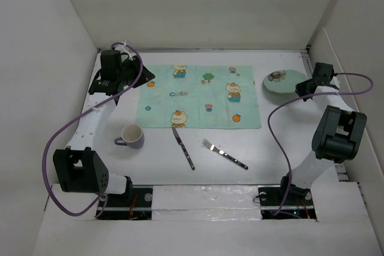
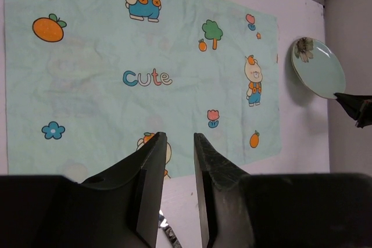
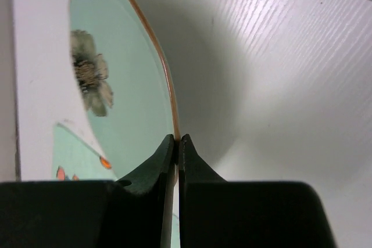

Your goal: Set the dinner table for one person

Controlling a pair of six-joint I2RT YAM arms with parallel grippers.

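Note:
The right gripper goes to the left in the top view next, then down, and releases the plate (image 1: 285, 81) on the placemat's middle (image 1: 197, 96), as it lies empty.
A mint-green plate (image 1: 285, 81) with a flower print is at the far right of the white dinner table (image 1: 270, 148). My right gripper (image 1: 304, 86) is shut on its rim; in the right wrist view the fingers (image 3: 177, 139) pinch the orange-edged rim of the plate (image 3: 116, 103), which looks tilted above its shadow. My left gripper (image 1: 143, 80) hovers over the left edge of the mint-green cartoon placemat (image 1: 204, 97), its jaws (image 2: 180, 136) slightly apart and empty. A lilac mug (image 1: 132, 136), a knife (image 1: 183, 147) and a fork (image 1: 225, 153) lie near the front.
White walls enclose the table on the left, back and right. In the left wrist view the placemat (image 2: 116, 45) fills much of the frame, with the plate (image 2: 318, 68) at the far right and part of the knife's handle (image 2: 168, 233) between the fingers.

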